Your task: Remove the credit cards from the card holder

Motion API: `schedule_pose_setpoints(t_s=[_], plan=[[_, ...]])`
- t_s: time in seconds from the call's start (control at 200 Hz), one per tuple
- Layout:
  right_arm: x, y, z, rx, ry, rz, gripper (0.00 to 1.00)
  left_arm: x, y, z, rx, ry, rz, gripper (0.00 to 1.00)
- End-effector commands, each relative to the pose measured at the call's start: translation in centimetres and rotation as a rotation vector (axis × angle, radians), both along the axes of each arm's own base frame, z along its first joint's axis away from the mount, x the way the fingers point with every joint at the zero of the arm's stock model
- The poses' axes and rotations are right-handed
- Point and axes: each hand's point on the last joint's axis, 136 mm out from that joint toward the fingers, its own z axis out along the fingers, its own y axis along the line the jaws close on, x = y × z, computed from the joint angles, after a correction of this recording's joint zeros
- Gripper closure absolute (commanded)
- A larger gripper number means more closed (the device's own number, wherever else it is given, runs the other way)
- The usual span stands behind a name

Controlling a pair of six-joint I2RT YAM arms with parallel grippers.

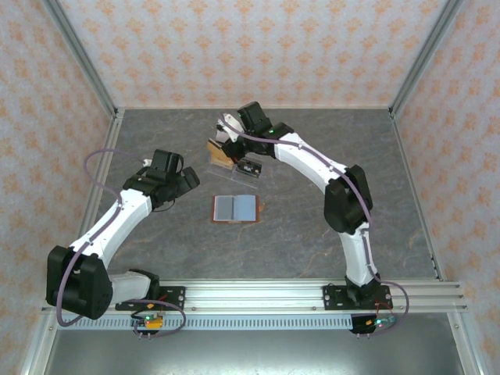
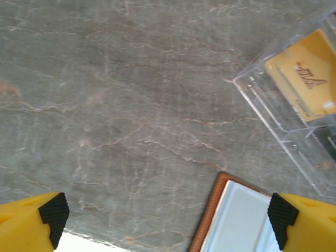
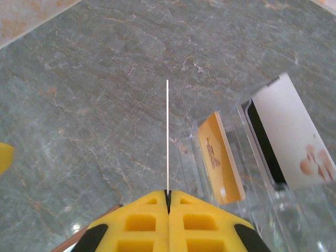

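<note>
The compartment with the orange cards is below the held card and at an angle to it, so my right gripper will next turn, lower the card into it and let go.
The card holder (image 1: 234,208), a brown wallet with grey-blue lining, lies open flat on the table's middle. Its corner (image 2: 233,220) shows in the left wrist view by the right fingertip. My left gripper (image 1: 187,181) (image 2: 168,218) hovers open just left of it, with nothing between its fingers. My right gripper (image 1: 226,134) (image 3: 168,202) is shut on a thin pale credit card (image 3: 167,131), seen edge-on, at the far side above the clear tray (image 1: 244,176). Orange credit cards (image 3: 220,157) (image 2: 307,73) stand in that tray.
The clear acrylic tray (image 3: 262,215) (image 2: 273,115) sits just beyond the wallet. A white and black card (image 3: 289,136) leans in its neighbouring compartment. Metal frame posts and patterned walls close in the grey marbled table (image 1: 328,141).
</note>
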Motion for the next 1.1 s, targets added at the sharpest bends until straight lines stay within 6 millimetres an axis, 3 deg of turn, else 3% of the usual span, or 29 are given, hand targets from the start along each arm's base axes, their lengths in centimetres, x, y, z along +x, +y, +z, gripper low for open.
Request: schedule_pose_setpoints(t_s=[0.0,0.706,1.096], plan=[[0.9,-0.3,-0.6,-0.098,-0.078,0.062,1.00,-0.4,1.0,0.7,0.055,0.017,-0.002,0.00],[3.5,-0.8,-5.2,-0.272,-0.128,0.094,1.00,0.0,-0.4,-0.2,-0.015,0.045,-0.021,0.00],[3.7,-0.3,-6.6,-0.271,-0.098,0.107,0.99,0.0,-1.0,-0.5,-0.046,0.044,-0.034,0.00]])
